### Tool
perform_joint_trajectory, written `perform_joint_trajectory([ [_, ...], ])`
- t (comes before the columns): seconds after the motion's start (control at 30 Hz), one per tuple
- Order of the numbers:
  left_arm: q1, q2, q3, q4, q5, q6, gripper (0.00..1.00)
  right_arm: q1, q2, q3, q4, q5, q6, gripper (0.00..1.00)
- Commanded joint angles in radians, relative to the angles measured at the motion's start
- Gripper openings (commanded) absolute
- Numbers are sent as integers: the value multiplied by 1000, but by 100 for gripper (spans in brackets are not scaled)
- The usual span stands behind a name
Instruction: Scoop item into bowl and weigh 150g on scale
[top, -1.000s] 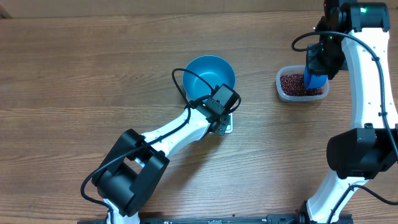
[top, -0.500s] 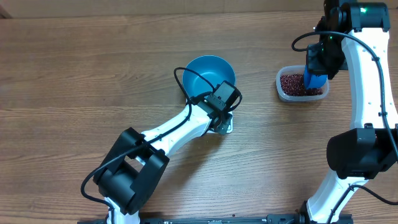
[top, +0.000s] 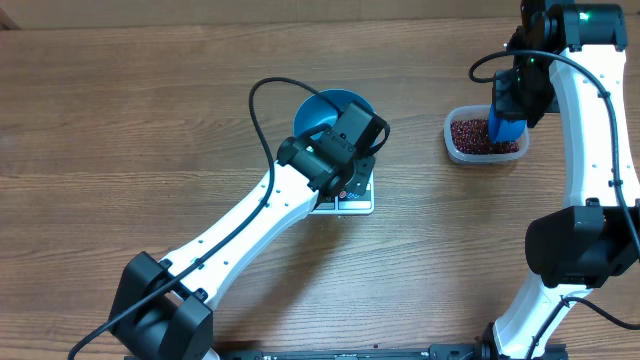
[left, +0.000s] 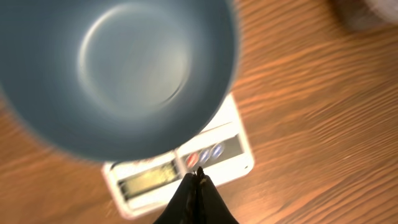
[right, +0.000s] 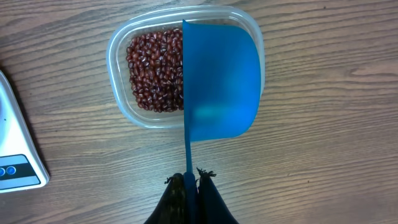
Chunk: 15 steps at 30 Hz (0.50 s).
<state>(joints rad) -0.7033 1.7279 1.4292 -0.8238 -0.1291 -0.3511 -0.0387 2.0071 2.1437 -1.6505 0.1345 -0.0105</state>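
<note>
The clear tub (right: 118, 102) of beans is below my right gripper. Next I will lower that gripper until the scoop hanging over the beans rests inside the tub, and then let go of the scoop's handle.
The empty blue bowl (left: 124, 68) stands on the white scale (left: 233, 149); overhead, only the bowl's (top: 322, 112) far part and the scale's (top: 358, 205) front edge show past my left arm. My left gripper (left: 199, 175) is shut with nothing in it, its tips well above the scale's buttons (left: 205, 155). The red-brown beans (right: 152, 74) fill a clear tub (right: 118, 102). My right gripper (right: 190, 179) is shut on the handle of a blue scoop (right: 221, 81), which hangs over the tub's right half. Overhead, that scoop (top: 507, 128) sits at the far right.
The clear tub (top: 455, 140) lies to the right of the scale, with bare wooden table between them. The left arm (top: 250, 220) stretches across the table's middle from the front left. The scale's corner (right: 15, 165) shows at the left edge of the right wrist view.
My left arm has stretched out, its elbow swinging to the front left, and more of the scale's front edge now shows. The right arm and scoop have not moved.
</note>
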Motion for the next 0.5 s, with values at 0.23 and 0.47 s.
perform_joint_trajectory([
  [0.23, 59, 2, 4, -244, 42, -98, 4, -3, 2, 16, 5, -4, 5, 4],
  [0.47, 83, 2, 4, -242, 126, -74, 5, -3, 2, 16, 6, -4, 5, 4],
])
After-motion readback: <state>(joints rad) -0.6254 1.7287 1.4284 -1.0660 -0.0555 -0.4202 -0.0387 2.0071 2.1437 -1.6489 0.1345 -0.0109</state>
